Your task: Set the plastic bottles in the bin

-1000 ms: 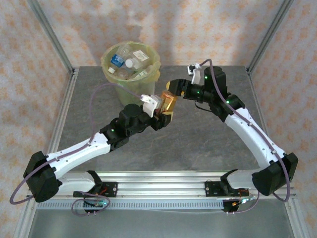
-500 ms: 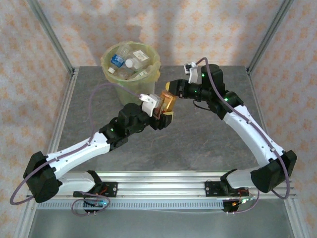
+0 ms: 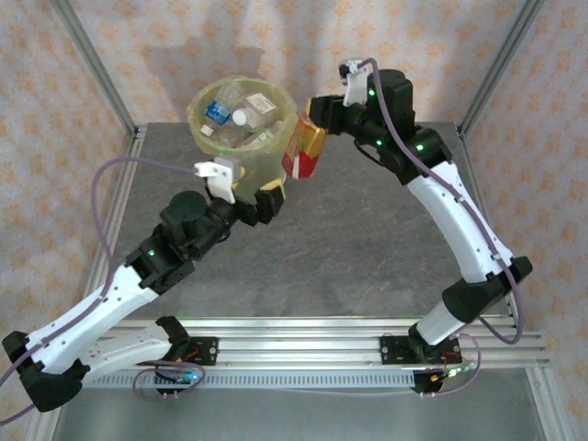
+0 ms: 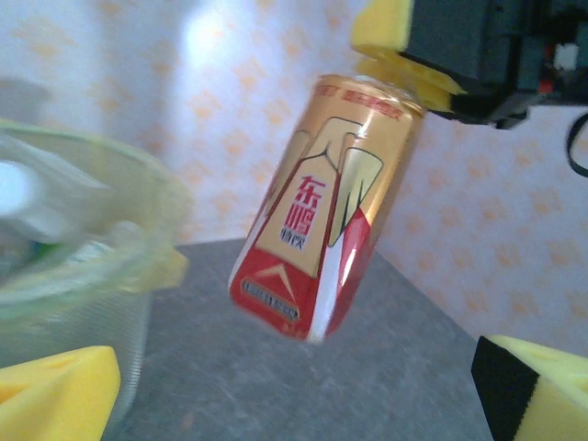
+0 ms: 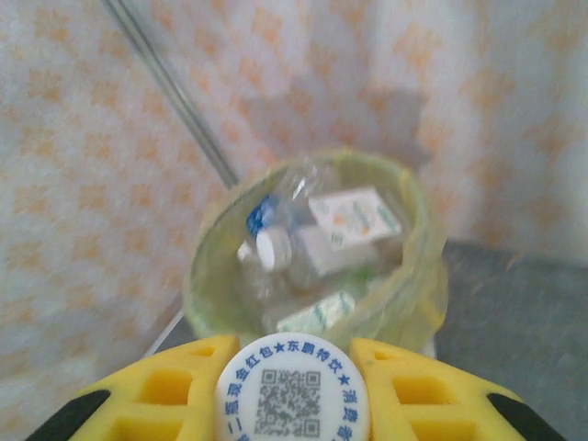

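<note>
The right gripper carries the bottle sideways over the opening of the bin next and releases it there, because the bottle still hangs beside the bin's rim.
A plastic bottle with a gold and red label hangs tilted in the air just right of the bin, cap end up. My right gripper is shut on its top; in the right wrist view the yellow fingers clamp the white printed cap. The left wrist view has the same bottle ahead, free of my left gripper. My left gripper is open, below and left of the bottle. Several clear bottles lie inside the bin.
The bin, lined with a yellow-green bag, stands at the back left of the grey table. Metal frame posts and patterned walls close in the back and sides.
My left gripper opened, let go of the bottle and drew back to the left. My right gripper closed on the bottle's top and lifted it up toward the bin.
</note>
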`<action>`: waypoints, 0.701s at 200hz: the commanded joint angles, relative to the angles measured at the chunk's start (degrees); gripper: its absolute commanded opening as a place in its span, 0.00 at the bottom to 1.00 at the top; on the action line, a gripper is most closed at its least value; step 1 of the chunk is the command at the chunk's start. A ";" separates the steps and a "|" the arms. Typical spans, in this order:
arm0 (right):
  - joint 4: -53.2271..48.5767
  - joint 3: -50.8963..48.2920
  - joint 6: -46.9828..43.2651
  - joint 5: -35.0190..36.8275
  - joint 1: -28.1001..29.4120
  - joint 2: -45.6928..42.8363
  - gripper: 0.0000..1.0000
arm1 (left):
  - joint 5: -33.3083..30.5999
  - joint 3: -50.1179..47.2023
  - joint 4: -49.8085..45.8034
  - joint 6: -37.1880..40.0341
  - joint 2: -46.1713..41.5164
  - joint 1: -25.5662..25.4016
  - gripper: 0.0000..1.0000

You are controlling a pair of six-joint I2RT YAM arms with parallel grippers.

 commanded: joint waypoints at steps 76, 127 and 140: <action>2.01 46.78 -27.39 25.37 9.64 34.59 0.00 | -20.65 5.64 -18.26 -11.25 -2.36 8.54 1.00; 5.76 46.48 -28.84 26.19 10.06 39.20 0.00 | -24.12 5.13 -21.11 -14.12 -2.91 11.54 1.00; 5.50 46.15 -28.76 26.59 10.31 39.82 0.00 | -24.10 4.98 -21.58 -15.35 -2.56 12.85 1.00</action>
